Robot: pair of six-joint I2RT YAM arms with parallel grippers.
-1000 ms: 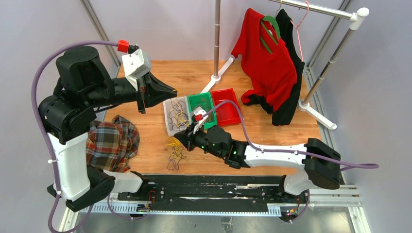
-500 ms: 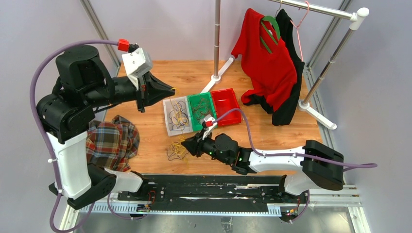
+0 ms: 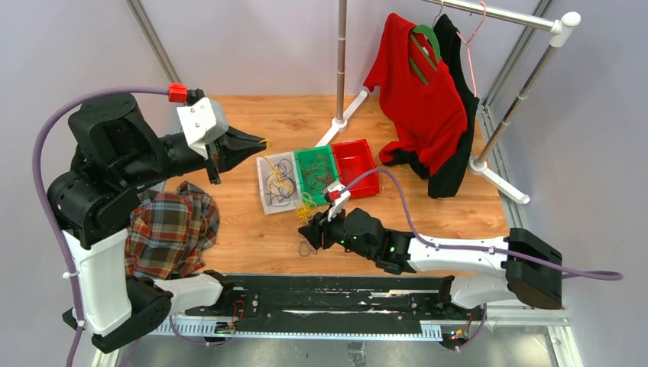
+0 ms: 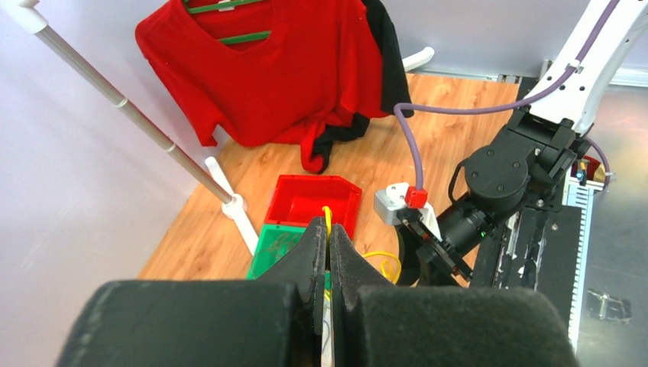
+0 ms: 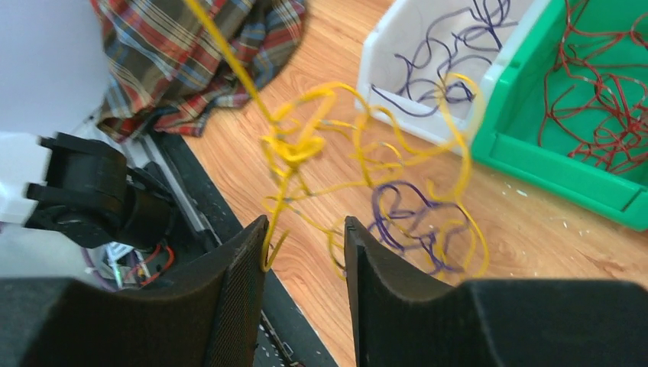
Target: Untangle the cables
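I should lower my right gripper next, to the left in the top view, onto a purple cable end, where dark purple pieces of cable hang low beneath the yellow cable loops.
A tangle of yellow cables (image 5: 306, 145) mixed with dark purple strands (image 5: 405, 214) hangs low over the wooden table, in front of the bins; from above the tangle (image 3: 306, 206) sits just ahead of my right gripper (image 3: 307, 232). One yellow strand (image 4: 327, 217) rises to my left gripper (image 3: 262, 142), which is shut on it above the white bin. The right gripper (image 5: 304, 229) stands open, and a yellow strand end hooks against its left finger (image 5: 256, 252). Purple cables (image 5: 458, 30) lie in the white bin, red-brown cables (image 5: 604, 99) in the green bin.
The white bin (image 3: 264, 193), green bin (image 3: 330, 153) and red bin (image 3: 353, 164) stand side by side at mid-table. A plaid cloth (image 3: 172, 225) lies at the left. A clothes rack with a red shirt (image 3: 420, 92) stands at the back right. A black rail (image 3: 328, 298) runs along the near edge.
My right gripper has opened and drawn back to the right. My left gripper pulled back left with the yellow strand, and the tangle shifted right, toward the bins.
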